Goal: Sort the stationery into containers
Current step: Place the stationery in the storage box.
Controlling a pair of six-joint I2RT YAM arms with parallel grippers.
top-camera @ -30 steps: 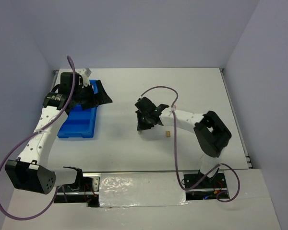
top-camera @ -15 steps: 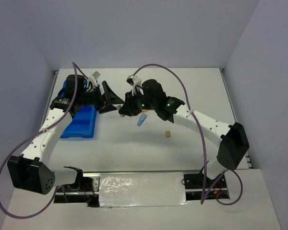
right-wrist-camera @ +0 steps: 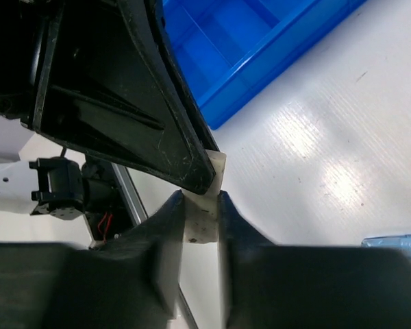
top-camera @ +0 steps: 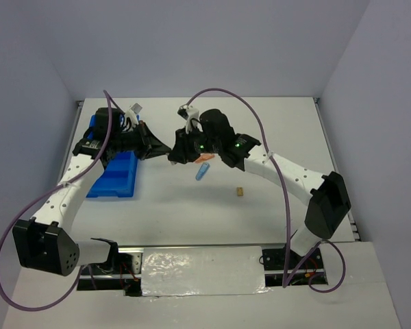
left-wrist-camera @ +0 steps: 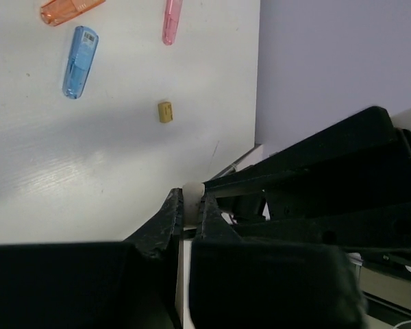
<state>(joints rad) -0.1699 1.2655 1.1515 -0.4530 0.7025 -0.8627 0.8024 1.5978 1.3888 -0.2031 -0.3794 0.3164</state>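
Observation:
The white block should go to the left in the top view with my left gripper and be released over the blue tray's middle section [top-camera: 119,166], because there is room there.
A small white block [right-wrist-camera: 204,209] hangs above the table between both grippers. My right gripper [right-wrist-camera: 202,202] has its fingers against both sides of the block's lower part. My left gripper [left-wrist-camera: 193,200] is shut on the block's [left-wrist-camera: 193,194] other end. In the top view the two grippers [top-camera: 161,145] [top-camera: 172,155] meet tip to tip, just right of the blue tray [top-camera: 113,175]. On the table lie an orange capsule [left-wrist-camera: 68,9], a light-blue capsule [left-wrist-camera: 80,62], a pink capsule [left-wrist-camera: 171,20] and a tan block [left-wrist-camera: 165,111].
The tray's compartments [right-wrist-camera: 260,41] show under the left gripper's fingers. The light-blue capsule [top-camera: 203,171] and orange capsule [top-camera: 204,160] lie right under the right arm. The tan block [top-camera: 240,192] lies nearer the front. The table's far edge meets the wall.
The right arm swung left from the table's middle, carrying the white block up to the left gripper. The left gripper's jaws, open before, have shut on the block.

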